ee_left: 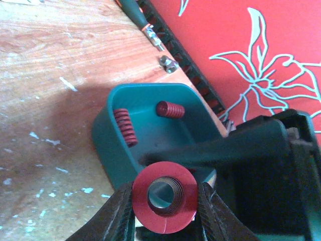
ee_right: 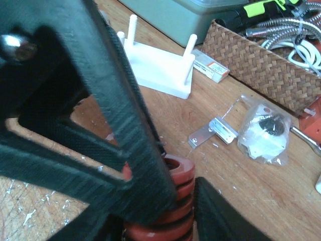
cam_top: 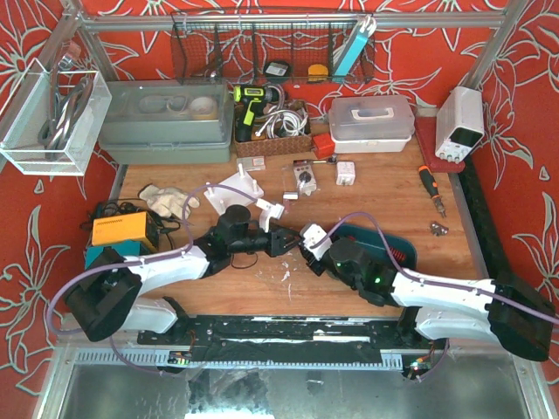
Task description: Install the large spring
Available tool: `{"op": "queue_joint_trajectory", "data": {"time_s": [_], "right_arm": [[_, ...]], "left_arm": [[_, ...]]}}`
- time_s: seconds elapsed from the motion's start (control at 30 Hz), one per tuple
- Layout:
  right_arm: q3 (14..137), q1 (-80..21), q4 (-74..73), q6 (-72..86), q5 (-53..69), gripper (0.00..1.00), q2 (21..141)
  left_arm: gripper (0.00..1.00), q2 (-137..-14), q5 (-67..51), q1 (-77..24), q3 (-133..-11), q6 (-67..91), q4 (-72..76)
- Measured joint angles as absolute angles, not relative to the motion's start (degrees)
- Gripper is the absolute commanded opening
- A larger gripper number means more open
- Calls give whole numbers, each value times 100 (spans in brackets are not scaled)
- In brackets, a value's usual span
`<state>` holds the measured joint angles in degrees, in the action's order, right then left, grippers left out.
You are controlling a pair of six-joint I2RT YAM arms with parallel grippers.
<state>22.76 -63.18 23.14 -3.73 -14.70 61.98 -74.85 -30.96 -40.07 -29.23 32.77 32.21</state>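
I will swing my left gripper outward to the white stand's bare peg by the glove [cam_top: 209, 193], then lower the large spring over it and release.
The large spring [ee_left: 164, 197] is red and shows end-on in the left wrist view, with my left gripper [ee_left: 165, 206] shut on it, one black finger against each side. In the right wrist view the same spring [ee_right: 184, 175] stands between my right gripper's [ee_right: 173, 211] fingers, which are shut on its coils; a black finger of the other gripper crosses in front of it. Seen from above, the two grippers [cam_top: 281, 237] [cam_top: 307, 244] meet nose to nose at the table's middle. A white peg stand [ee_right: 155, 68] lies beyond.
A teal tray [ee_left: 108, 150] with two small red springs [ee_left: 124, 125] sits just right of where the grippers meet, under the right arm. A metal bracket [ee_right: 213, 131], a bagged part [ee_right: 263, 135] and a wicker basket [ee_right: 261, 65] lie farther back. A screwdriver [cam_top: 430, 185] lies at the right.
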Motion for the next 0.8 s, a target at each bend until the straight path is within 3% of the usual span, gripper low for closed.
{"op": "queue_joint_trajectory", "data": {"time_s": [0.27, 0.57, 0.8], "right_arm": [[2467, -6326, 1828, -10, -1658, 98, 5959], [3050, -6324, 591, 923, -2606, 99, 4823], [3317, -6311, -12, 1302, -3614, 99, 4849]], "left_arm": [[0, -6648, -2687, -4132, -2893, 3020, 2829], [0, -5675, -185, -4130, -3100, 2390, 1562], [0, -5728, 1852, -3909, -3680, 2112, 624]]}}
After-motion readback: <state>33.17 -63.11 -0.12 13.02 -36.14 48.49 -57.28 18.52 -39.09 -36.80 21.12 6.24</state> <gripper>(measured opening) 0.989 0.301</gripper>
